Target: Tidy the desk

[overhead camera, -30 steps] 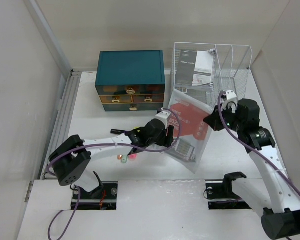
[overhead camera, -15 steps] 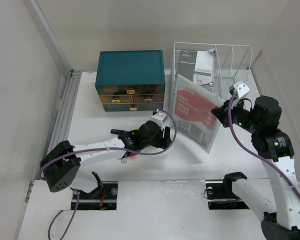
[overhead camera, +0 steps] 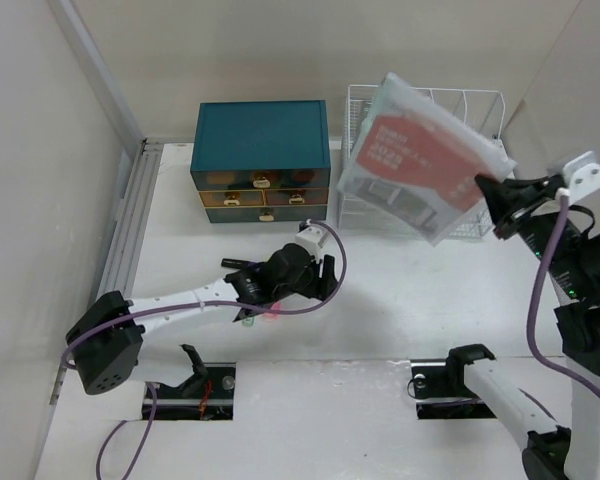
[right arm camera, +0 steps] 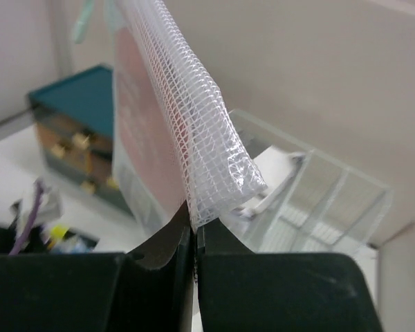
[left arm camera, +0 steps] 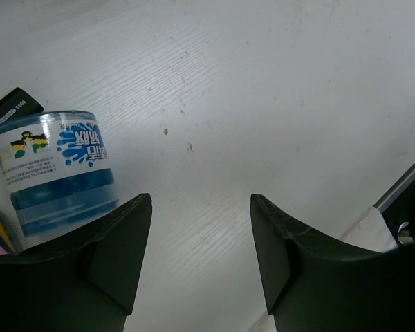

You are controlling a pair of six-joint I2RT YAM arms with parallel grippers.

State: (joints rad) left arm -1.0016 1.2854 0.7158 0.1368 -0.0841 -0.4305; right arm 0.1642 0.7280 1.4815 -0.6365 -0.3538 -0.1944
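My right gripper turns the pouch edge-on next, carries it outward, lowers it into the rack's empty slot [overhead camera: 449, 104] [right arm camera: 303, 204] beside the booklet and releases it.
My right gripper [overhead camera: 492, 192] is shut on one corner of a clear mesh pouch [overhead camera: 420, 165] with a red booklet inside, holding it in the air in front of the white wire rack [overhead camera: 472, 108]. In the right wrist view the pouch's mesh edge [right arm camera: 194, 149] rises from my right gripper [right arm camera: 196, 232]. My left gripper [overhead camera: 315, 276] hovers low over the white desk [overhead camera: 410, 310], open, with nothing between its fingers. The left wrist view shows my left gripper [left arm camera: 200, 202] above bare desk [left arm camera: 263, 90], with a small blue tub [left arm camera: 57, 171] just to its left.
A teal drawer box [overhead camera: 263, 150] stands at the back beside the wire rack, which holds a grey-and-white booklet [overhead camera: 352, 200]. A black object [left arm camera: 12, 109] lies behind the tub. Small coloured items [overhead camera: 252, 318] lie under the left arm. White walls enclose the desk.
My right arm has lifted the pouch off the desk, up and to the right, to the height of the rack. My left arm has drawn slightly leftward, still open.
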